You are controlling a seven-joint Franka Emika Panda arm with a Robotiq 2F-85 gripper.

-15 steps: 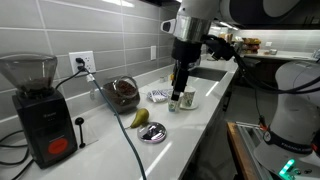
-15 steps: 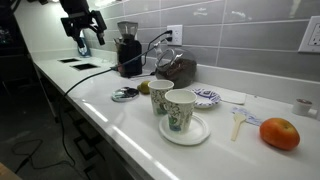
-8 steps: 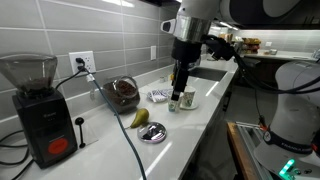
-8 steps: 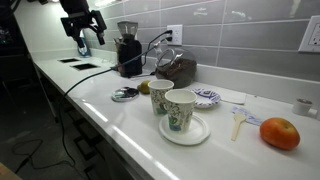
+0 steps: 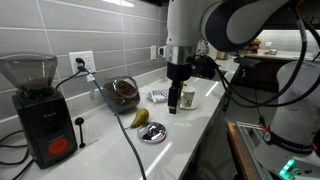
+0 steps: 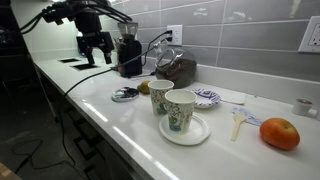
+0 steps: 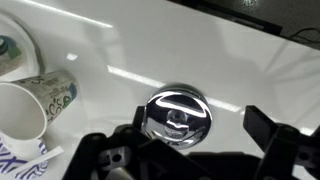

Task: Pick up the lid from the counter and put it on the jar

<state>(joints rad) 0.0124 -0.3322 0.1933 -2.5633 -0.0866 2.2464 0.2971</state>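
The gripper's open fingers come down with a slight turn over the lid's middle (image 5: 152, 132) (image 7: 177, 116) next, since the lid lies nearer one finger.
The lid (image 5: 153, 132) is a shiny silver disc lying flat on the white counter, and it also shows in the other exterior view (image 6: 125, 94). In the wrist view the lid (image 7: 178, 115) lies below me, closer to one finger. The jar (image 5: 123, 93) is squat clear glass with dark brown contents and an uncovered mouth, standing by the tiled wall (image 6: 178, 70). My gripper (image 7: 198, 124) is open and empty. It hangs well above the counter in both exterior views (image 5: 176, 100) (image 6: 97, 50), apart from the lid.
Two paper cups (image 6: 170, 105), one on a plate (image 6: 186, 133), stand near the lid, also in the wrist view (image 7: 30, 100). A black coffee grinder (image 5: 40, 110), a greenish pear-shaped fruit (image 5: 140, 118), a white saucer (image 6: 207, 98) and an orange fruit (image 6: 279, 133) share the counter. A cable crosses it.
The arm has swung over the counter toward the lid and cups, and its pose has changed. The gripper stays open. The lid and jar have not moved.
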